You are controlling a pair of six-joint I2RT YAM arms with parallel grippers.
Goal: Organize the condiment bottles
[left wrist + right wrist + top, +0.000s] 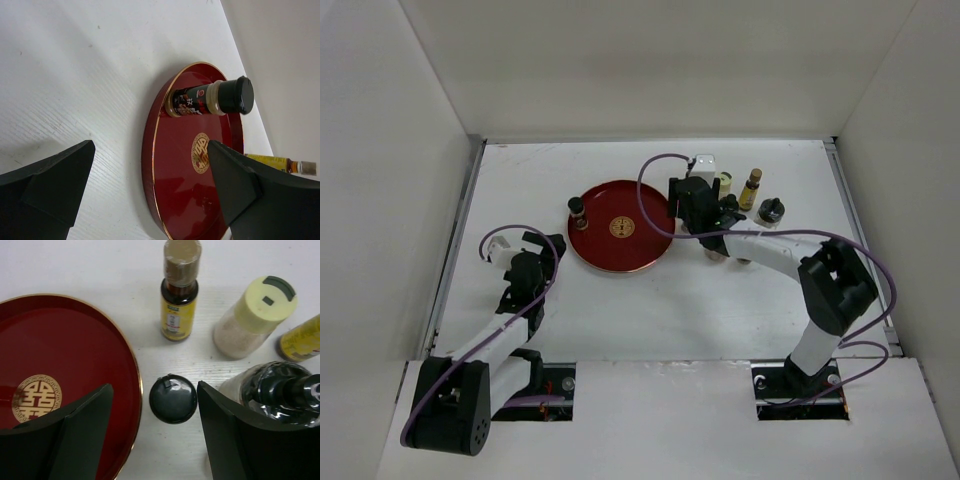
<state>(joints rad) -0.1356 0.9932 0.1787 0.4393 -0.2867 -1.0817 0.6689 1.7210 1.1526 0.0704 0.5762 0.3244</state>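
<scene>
My right gripper lowers around the black cap next, easing toward the right in the wrist view, since the cap sits below it and off-center that way.
Looking down in the right wrist view, my right gripper is open, and a black-capped bottle stands on the table between its fingers, touched by neither. Beyond it stand an amber bottle with a gold cap, a cream-lidded jar and a yellow-labelled bottle. A clear bottle with a black top is just outside the right finger. One dark bottle with a black cap stands on the red tray's left edge. My left gripper is open and empty, to the left of the tray.
The round red tray with its gold emblem lies mid-table. The loose bottles cluster just off its right rim, under and beside the right arm. White walls enclose the table on three sides.
</scene>
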